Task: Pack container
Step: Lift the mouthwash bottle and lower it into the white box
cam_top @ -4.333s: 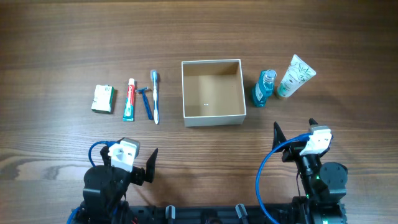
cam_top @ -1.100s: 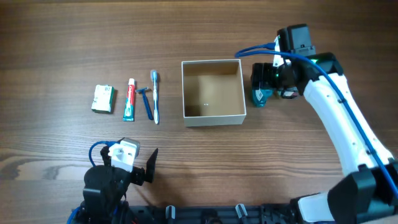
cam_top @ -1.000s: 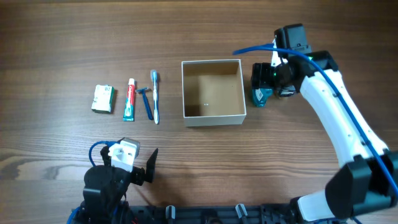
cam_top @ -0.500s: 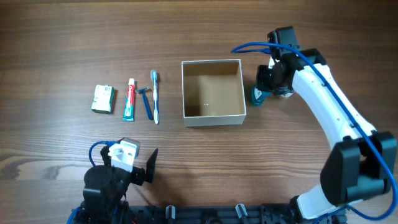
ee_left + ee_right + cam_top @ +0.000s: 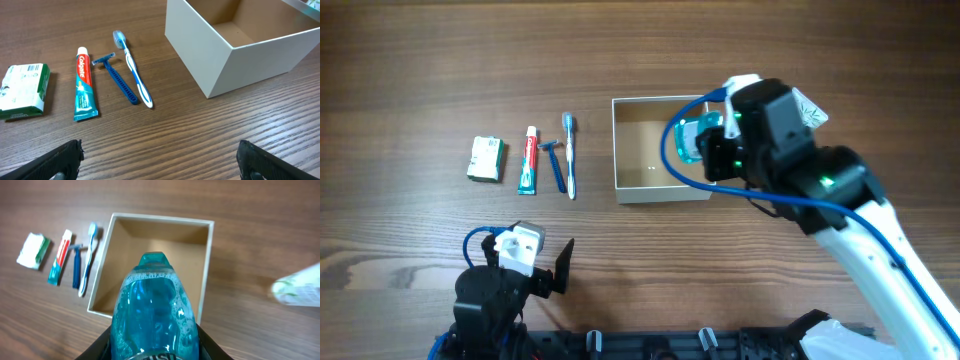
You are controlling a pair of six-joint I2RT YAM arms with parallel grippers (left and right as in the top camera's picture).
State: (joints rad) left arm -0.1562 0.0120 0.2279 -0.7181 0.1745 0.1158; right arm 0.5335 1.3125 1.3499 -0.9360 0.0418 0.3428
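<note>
The robot should lower its right gripper outward toward the container's far corner by the white-and-green tube and let go of the blue bottle (image 5: 152,305), because the container is open and empty below.
The container (image 5: 660,101), a square white box with a tan inside, stands mid-table and holds nothing; it also shows in the right wrist view (image 5: 161,220) and the left wrist view (image 5: 215,50). My right gripper (image 5: 712,146) is shut on a clear blue bottle (image 5: 690,138), held in the air above the container's right part. In the right wrist view the blue bottle (image 5: 152,305) fills the space between the black fingers (image 5: 102,342). My left gripper (image 5: 160,157) rests open near the front left edge, with nothing between its fingers.
Left of the container lie a toothbrush (image 5: 569,155), a blue razor (image 5: 554,163), a toothpaste tube (image 5: 528,160) and a green-and-white soap packet (image 5: 485,158). A white-and-green tube (image 5: 297,287) lies to the container's right, mostly hidden under my right arm in the overhead view.
My right gripper closed on the blue bottle beside the container, lifted it off the table and carried it left over the container. The left arm has not moved.
</note>
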